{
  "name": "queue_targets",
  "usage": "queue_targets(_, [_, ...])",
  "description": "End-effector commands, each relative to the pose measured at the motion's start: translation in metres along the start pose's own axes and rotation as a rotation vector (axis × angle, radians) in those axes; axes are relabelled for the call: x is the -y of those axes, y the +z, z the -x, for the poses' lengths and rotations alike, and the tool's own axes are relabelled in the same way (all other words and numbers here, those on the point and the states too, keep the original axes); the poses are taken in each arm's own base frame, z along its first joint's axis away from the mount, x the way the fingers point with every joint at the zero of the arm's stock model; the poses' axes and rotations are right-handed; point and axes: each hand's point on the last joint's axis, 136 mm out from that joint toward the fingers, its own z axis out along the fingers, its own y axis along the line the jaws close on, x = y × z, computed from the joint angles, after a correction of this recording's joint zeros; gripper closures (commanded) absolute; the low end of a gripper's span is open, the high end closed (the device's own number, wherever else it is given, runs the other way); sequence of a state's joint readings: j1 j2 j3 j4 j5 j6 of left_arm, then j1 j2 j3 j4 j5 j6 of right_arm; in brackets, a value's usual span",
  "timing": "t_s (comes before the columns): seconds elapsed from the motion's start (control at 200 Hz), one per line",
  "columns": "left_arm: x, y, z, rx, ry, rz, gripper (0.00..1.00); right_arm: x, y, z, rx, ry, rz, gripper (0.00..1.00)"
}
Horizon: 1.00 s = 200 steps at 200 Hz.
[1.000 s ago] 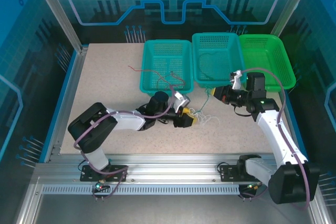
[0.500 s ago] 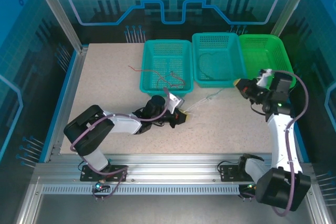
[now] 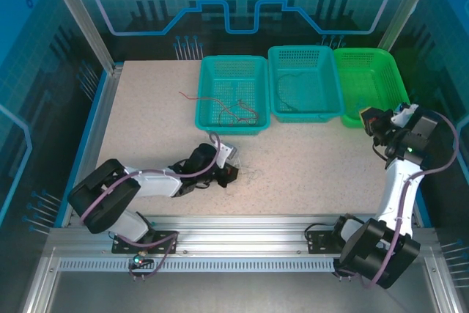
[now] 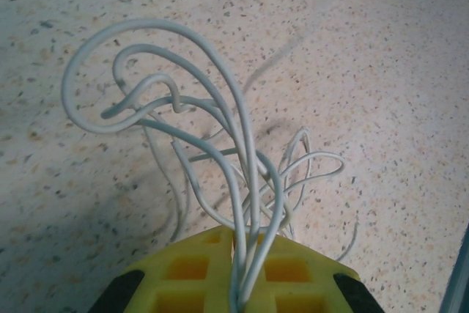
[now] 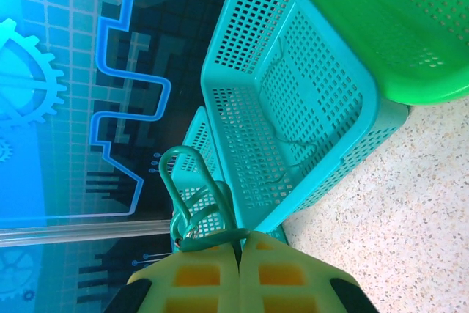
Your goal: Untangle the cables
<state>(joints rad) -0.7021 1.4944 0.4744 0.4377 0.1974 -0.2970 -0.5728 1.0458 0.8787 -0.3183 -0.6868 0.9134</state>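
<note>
I should reach outward with my right gripper over the middle teal basket [image 3: 304, 115], which has another thin wire in it, and then release the green wire.
My left gripper [image 3: 231, 174] sits low on the table in front of the left teal basket, shut on a bundle of pale whitish wire [image 4: 220, 144] whose loops spread out over the tabletop beyond the yellow pads [image 4: 183, 269]. My right gripper [image 3: 366, 116] hangs at the far right beside the green basket, shut on a looped green wire [image 5: 192, 194] that curls up from its yellow pads [image 5: 194, 276]. A red wire [image 3: 242, 110] lies in the left teal basket [image 3: 212, 119], one end trailing out onto the table. Another dark thin wire [image 5: 289, 144] lies in the middle teal basket [image 3: 304, 115].
Three baskets stand in a row at the back: two teal ones and a green one [image 3: 392, 82]. Frame posts and blue walls ring the table. Open speckled tabletop [image 3: 315, 166] lies between the two grippers.
The right gripper swung far right and away, carrying the green wire. The left gripper drew back toward the lower left with the white wire. The two wires have come apart.
</note>
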Motion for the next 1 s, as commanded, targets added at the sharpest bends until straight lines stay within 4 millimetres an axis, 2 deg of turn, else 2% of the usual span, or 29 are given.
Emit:
queue_targets(0.0, [0.002, -0.005, 0.000, 0.005, 0.011, -0.013, 1.00, -0.015, 0.012, 0.000, -0.006, -0.054, 0.007, 1.00])
queue_targets(0.075, [0.011, -0.005, 0.005, 0.022, 0.026, -0.059, 1.00, -0.017, 0.031, -0.010, -0.025, -0.095, -0.017, 1.00])
queue_targets(0.195, [0.020, -0.006, 0.012, 0.048, 0.026, -0.102, 0.85, -0.027, 0.070, -0.017, -0.043, -0.166, -0.031, 1.00])
queue_targets(0.305, [0.022, -0.010, 0.015, 0.063, 0.026, -0.102, 0.77, -0.038, 0.112, -0.023, -0.061, -0.264, -0.054, 1.00])
queue_targets(0.345, [0.021, -0.012, 0.016, 0.066, 0.023, -0.092, 0.72, -0.043, 0.125, -0.021, -0.051, -0.298, -0.059, 1.00])
queue_targets(0.445, [0.020, -0.022, 0.017, 0.081, 0.022, -0.070, 0.60, -0.041, 0.164, -0.012, -0.044, -0.337, -0.104, 1.00])
queue_targets(0.595, [0.019, -0.046, 0.024, 0.122, 0.022, -0.019, 0.48, -0.033, 0.223, -0.002, -0.100, -0.388, -0.160, 1.00])
queue_targets(0.625, [0.017, -0.050, 0.024, 0.126, 0.017, 0.001, 0.47, -0.035, 0.233, -0.002, -0.121, -0.397, -0.160, 0.94])
queue_targets(0.675, [0.013, -0.059, 0.027, 0.137, 0.006, 0.041, 0.44, -0.033, 0.246, -0.004, -0.156, -0.411, -0.172, 0.78])
queue_targets(0.71, [0.009, -0.064, 0.029, 0.139, -0.005, 0.073, 0.42, -0.034, 0.250, -0.004, -0.166, -0.420, -0.178, 0.63])
queue_targets(0.735, [0.006, -0.068, 0.030, 0.142, -0.017, 0.098, 0.41, -0.035, 0.252, -0.005, -0.174, -0.425, -0.178, 0.58])
queue_targets(0.85, [-0.009, -0.083, 0.035, 0.136, -0.093, 0.221, 0.39, -0.044, 0.243, -0.009, -0.190, -0.469, -0.169, 0.50])
queue_targets(0.995, [-0.026, -0.083, 0.037, 0.096, -0.228, 0.291, 0.37, -0.050, 0.209, -0.030, -0.228, -0.519, -0.142, 0.43])
